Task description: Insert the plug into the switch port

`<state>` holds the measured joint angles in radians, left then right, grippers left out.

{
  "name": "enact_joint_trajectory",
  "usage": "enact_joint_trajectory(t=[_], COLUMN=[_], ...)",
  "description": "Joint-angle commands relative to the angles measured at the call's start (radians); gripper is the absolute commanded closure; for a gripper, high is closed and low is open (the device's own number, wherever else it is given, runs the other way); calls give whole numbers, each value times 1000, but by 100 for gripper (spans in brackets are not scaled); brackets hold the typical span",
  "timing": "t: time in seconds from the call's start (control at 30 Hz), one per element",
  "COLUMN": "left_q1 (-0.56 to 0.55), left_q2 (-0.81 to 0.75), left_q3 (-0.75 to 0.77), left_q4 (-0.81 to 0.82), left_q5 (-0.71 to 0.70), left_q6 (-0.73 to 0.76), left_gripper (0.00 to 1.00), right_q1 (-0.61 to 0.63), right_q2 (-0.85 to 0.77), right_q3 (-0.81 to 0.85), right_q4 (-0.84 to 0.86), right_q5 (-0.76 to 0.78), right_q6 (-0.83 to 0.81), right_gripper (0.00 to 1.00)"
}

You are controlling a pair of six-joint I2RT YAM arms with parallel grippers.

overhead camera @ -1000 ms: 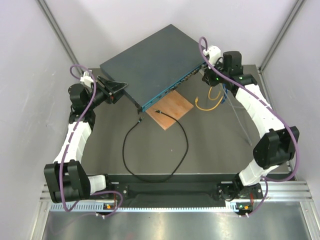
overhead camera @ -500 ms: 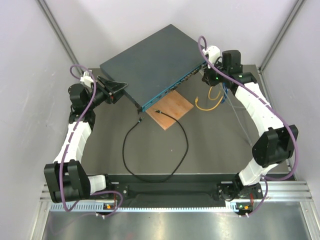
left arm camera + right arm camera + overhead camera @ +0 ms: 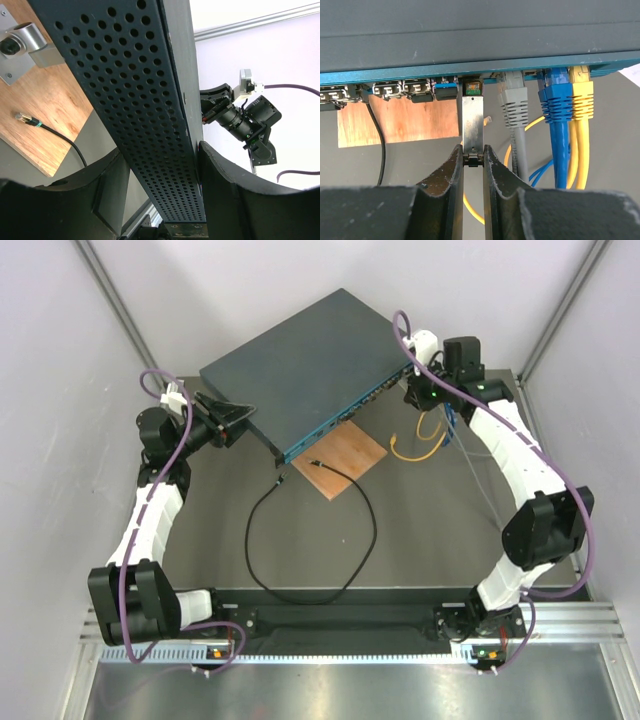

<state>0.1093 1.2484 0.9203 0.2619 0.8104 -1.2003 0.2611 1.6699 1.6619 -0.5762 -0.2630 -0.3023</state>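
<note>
The still-protruding stick goes toward the switch's teal side next, pushed by my right gripper to get inside the port (image 3: 397, 381) (image 3: 472, 82) beside the grey plug, and then my gripper releases it.
The switch (image 3: 300, 365) is a flat dark blue-grey box with a teal front face and a row of ports (image 3: 400, 89). My right gripper (image 3: 473, 150) is shut on a small silver-black stick (image 3: 472, 120), whose far end sits at a port (image 3: 473, 87). My left gripper (image 3: 160, 155) straddles the switch's perforated side (image 3: 135, 100) at its left corner and is shut on it. The plug (image 3: 316, 462) at the end of the thin black cable lies loose on the brown board (image 3: 350, 455). It also shows in the left wrist view (image 3: 22, 118). Neither gripper holds the plug.
Grey (image 3: 515, 107), blue (image 3: 559, 100) and yellow (image 3: 581, 95) cables are plugged in right of the stick and hang down at the table's right (image 3: 420, 445). The black cable loops over the table (image 3: 365, 540) towards the near edge. Its other end lies by the switch's near corner (image 3: 280, 478).
My right wrist has crept slightly toward the switch with the stick in it. The left arm, the switch and the black cable have not moved.
</note>
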Motion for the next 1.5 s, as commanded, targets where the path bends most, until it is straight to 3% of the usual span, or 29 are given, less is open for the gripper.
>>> enact_joint_trajectory(t=[0.0,0.2,0.43,1.47], left_q1=[-14,-13,-13,-14], left_q2=[31,29,32,36], left_q3=[40,38,38,37], left_q4=[62,59,56,57], left_q5=[-80,-80,-82,-76], left_q6=[97,99,102,102], left_gripper=[100,100,100,100], right_q1=[24,24,27,12], right_q2=[20,73,67,238], right_q3=[94,196,191,492], right_q4=[69,-30,-57,-212], right_q5=[-67,-131,-200,-268], right_q6=[-34,-73,-101,-129], right_gripper=[100,100,100,100])
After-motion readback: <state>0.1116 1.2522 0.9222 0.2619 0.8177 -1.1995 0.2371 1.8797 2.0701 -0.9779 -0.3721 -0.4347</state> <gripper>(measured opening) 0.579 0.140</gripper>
